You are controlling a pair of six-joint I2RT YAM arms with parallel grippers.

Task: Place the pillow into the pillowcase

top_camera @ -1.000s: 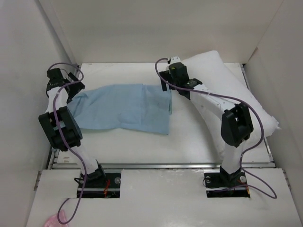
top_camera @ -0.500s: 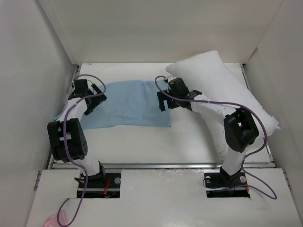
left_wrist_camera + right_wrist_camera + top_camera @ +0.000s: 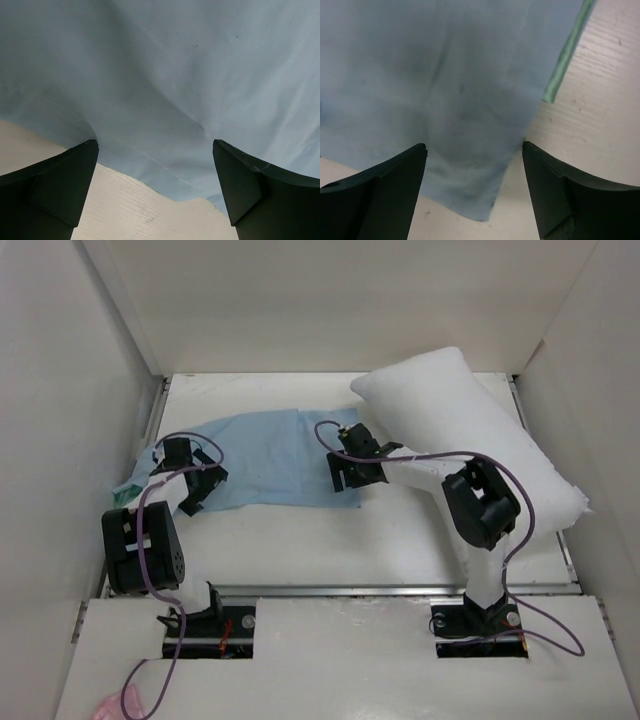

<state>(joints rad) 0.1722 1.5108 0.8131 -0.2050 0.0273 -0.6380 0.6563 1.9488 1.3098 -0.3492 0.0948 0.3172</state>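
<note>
My left gripper slides next toward the middle of the pillowcase's hem, to its right in the top view. It then closes, since the pillowcase's near hem runs between its fingers.
The pillow [image 3: 470,430], big, white and plump, lies slanted along the right side of the table. Left of it the light blue pillowcase [image 3: 270,455] is spread flat, a teal-green edge [image 3: 565,60] showing in the right wrist view. My left gripper [image 3: 197,490] is low at its near left hem, open, with the hem [image 3: 165,175] running between the fingers [image 3: 60,185]. My right gripper [image 3: 345,478] is open over the near right corner [image 3: 470,200], and that corner lies between its fingers [image 3: 555,190] without being pinched.
White walls close in the table on the left, back and right. A teal-green fold [image 3: 128,490] of cloth bunches against the left wall. A metal rail [image 3: 340,590] runs along the table's near edge. A small pink scrap [image 3: 108,706] lies at the bottom left.
Both arms came toward the near edge and down onto the pillowcase. The left gripper moved right, the right gripper left off the pillow's end. The right jaws have narrowed a little.
</note>
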